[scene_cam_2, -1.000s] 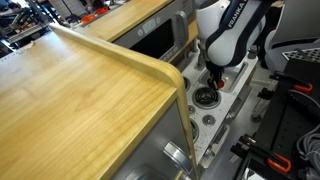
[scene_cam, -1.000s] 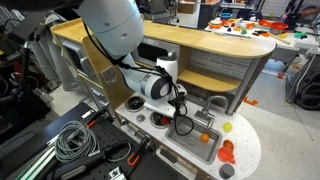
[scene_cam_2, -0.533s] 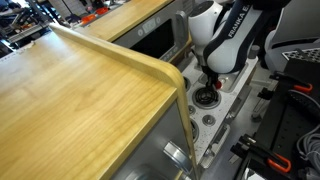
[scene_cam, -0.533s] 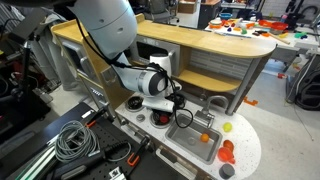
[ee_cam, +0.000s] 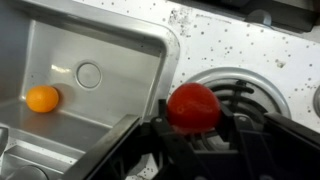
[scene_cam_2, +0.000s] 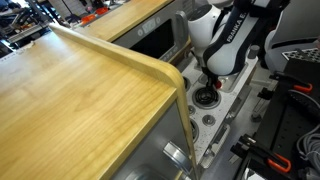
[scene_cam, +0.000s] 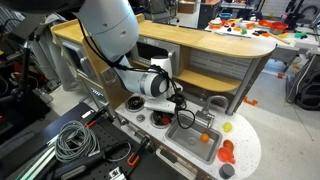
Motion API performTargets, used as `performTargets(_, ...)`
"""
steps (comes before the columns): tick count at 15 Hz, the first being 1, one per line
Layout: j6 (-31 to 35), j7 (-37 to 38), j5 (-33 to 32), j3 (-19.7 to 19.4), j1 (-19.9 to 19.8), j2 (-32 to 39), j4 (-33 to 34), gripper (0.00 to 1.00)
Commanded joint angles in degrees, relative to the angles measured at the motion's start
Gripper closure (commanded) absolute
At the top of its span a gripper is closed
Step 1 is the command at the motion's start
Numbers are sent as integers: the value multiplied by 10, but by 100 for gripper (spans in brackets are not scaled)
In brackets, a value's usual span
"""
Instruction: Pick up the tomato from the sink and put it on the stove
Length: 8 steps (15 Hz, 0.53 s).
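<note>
The gripper lowers a short way next and opens its fingers to release the red tomato [ee_cam: 193,105] onto the black stove burner [ee_cam: 243,99], since that lies below it.
In the wrist view my gripper [ee_cam: 197,120] is shut on the red tomato [ee_cam: 193,105], which sits between the two black fingers. It hangs over the black stove burner [ee_cam: 255,92], just right of the metal sink [ee_cam: 125,55]. In both exterior views the gripper [scene_cam: 180,99] [scene_cam_2: 207,84] points down over the toy kitchen's burner [scene_cam_2: 205,97]. The tomato shows below the gripper there.
A small orange fruit [ee_cam: 42,98] lies in the sink near the drain [ee_cam: 89,75]. On the white speckled counter [scene_cam: 245,140] sit a yellow fruit [scene_cam: 227,127] and red toys [scene_cam: 227,152]. A wooden shelf [scene_cam: 200,45] stands behind. Cables [scene_cam: 72,140] lie on the black table.
The arm and gripper with the tomato have moved only slightly over the stove burner; over the last half second there is almost no movement.
</note>
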Motion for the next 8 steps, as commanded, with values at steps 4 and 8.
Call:
performTargets(4, -12, -8, -8, 3, 1, 21, 29, 79)
performTargets(8, -25, -19, 4, 25, -9, 17, 31, 79)
